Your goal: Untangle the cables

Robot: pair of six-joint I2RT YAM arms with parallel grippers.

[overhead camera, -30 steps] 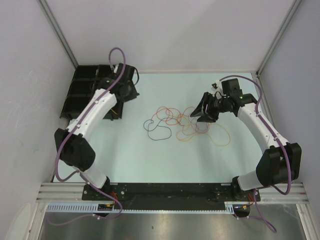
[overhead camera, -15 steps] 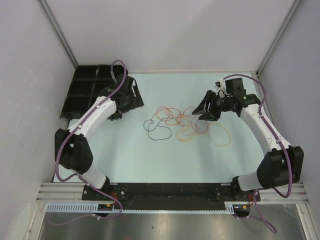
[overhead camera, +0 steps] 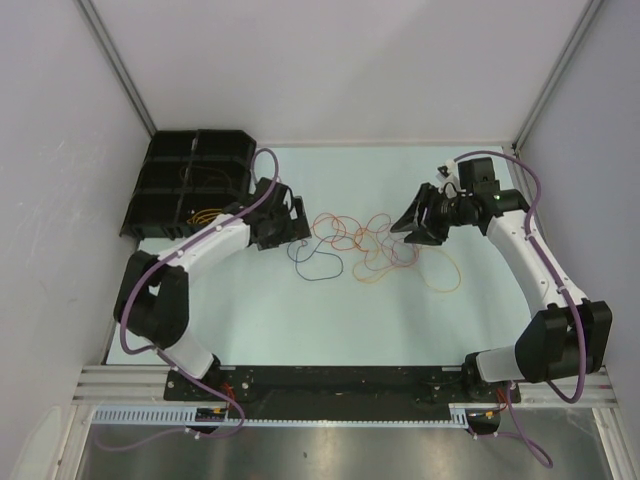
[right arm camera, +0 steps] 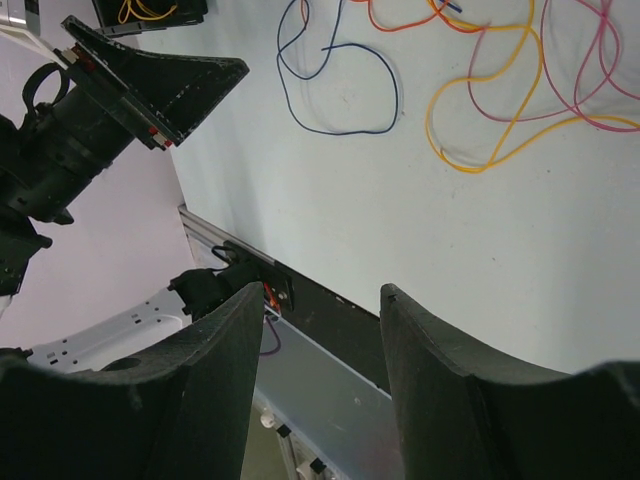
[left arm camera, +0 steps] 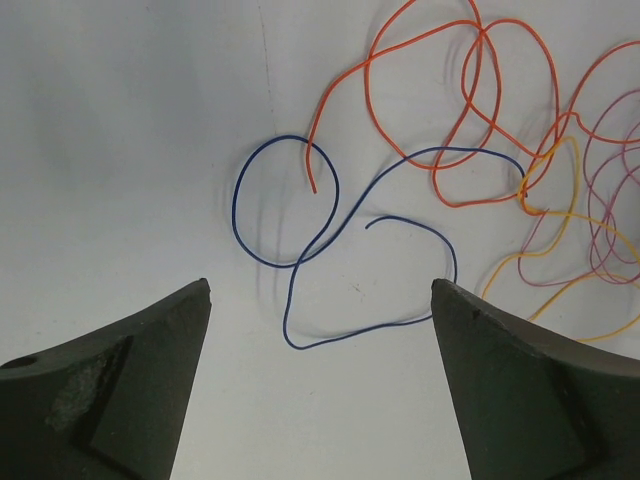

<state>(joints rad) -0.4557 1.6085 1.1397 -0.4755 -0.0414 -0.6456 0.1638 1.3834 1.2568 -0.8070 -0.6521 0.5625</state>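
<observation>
The blue cable's round loop lies clear of the yellow-orange and pink cables. Next, I will lower my left gripper onto its near part (overhead camera: 298, 261) (left arm camera: 297, 263), with a finger on each side.
The cables lie tangled mid-table: a dark blue one (overhead camera: 312, 262) on the left, an orange-red one (overhead camera: 335, 228), a pink one (overhead camera: 402, 250) and a yellow-orange one (overhead camera: 440, 280). My left gripper (overhead camera: 291, 222) hovers open at the tangle's left edge. In its wrist view (left arm camera: 320, 285) the blue cable's near loop (left arm camera: 299, 347) lies on the table between the fingers, untouched, with the orange-red cable (left arm camera: 368, 62) beyond. My right gripper (overhead camera: 410, 222) hangs open and empty over the tangle's right side. Its wrist view (right arm camera: 320, 290) shows the blue cable (right arm camera: 395, 95) and the yellow-orange cable (right arm camera: 470, 165) far ahead.
A black compartment bin (overhead camera: 185, 165) sits at the back left, with a yellow-orange wire (overhead camera: 205, 215) lying in it. Grey walls close the table at left, right and back. The arm bases and a black rail (overhead camera: 330, 380) line the near edge.
My left arm swung from over the black bin toward the tangle, and its gripper went from shut to open. My right gripper drew slightly to the right.
</observation>
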